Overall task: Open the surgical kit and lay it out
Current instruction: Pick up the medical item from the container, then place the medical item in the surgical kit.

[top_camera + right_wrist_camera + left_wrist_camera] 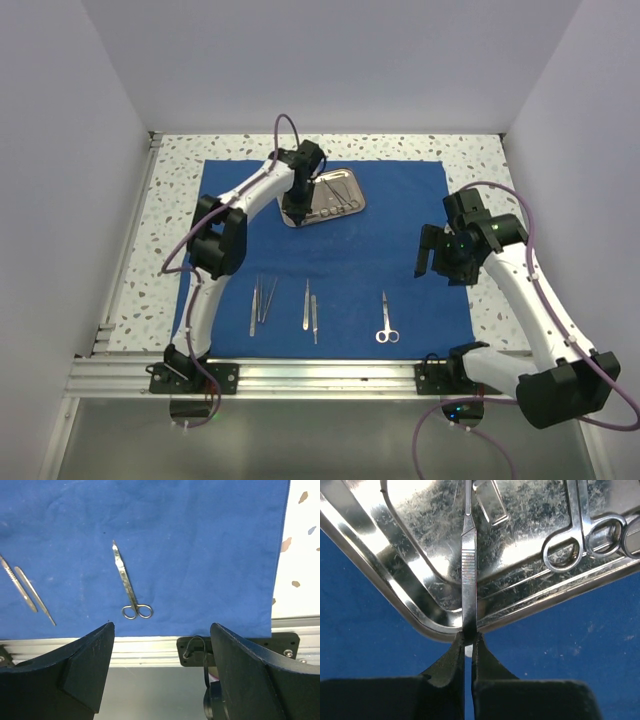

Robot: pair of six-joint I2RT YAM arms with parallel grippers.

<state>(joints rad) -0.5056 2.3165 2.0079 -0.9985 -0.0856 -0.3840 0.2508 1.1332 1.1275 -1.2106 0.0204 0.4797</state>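
My left gripper moves up, back and down to release the handle next, since the bare cloth beside the slim handles lies back from the gripper.
The royal-blue cloth point(400, 250) lies spread flat on the table. The shiny steel tray point(345, 182) sits at its far middle. My left gripper point(297, 213) is at the tray's near-left corner, shut on a steel scalpel handle point(468, 565) whose end lies over the tray rim point(385, 575). Ringed instruments point(562, 555) remain in the tray. On the near cloth lie tweezers point(262, 300), two slim handles point(310, 308) and scissors point(386, 318). My right gripper point(432, 252) is open and empty above the cloth's right side; its wrist view shows the scissors point(129, 587).
An aluminium rail point(320, 375) runs along the near table edge with both arm bases. White walls enclose the speckled table point(180, 160) on three sides. The cloth's right edge point(280, 555) meets the speckled top.
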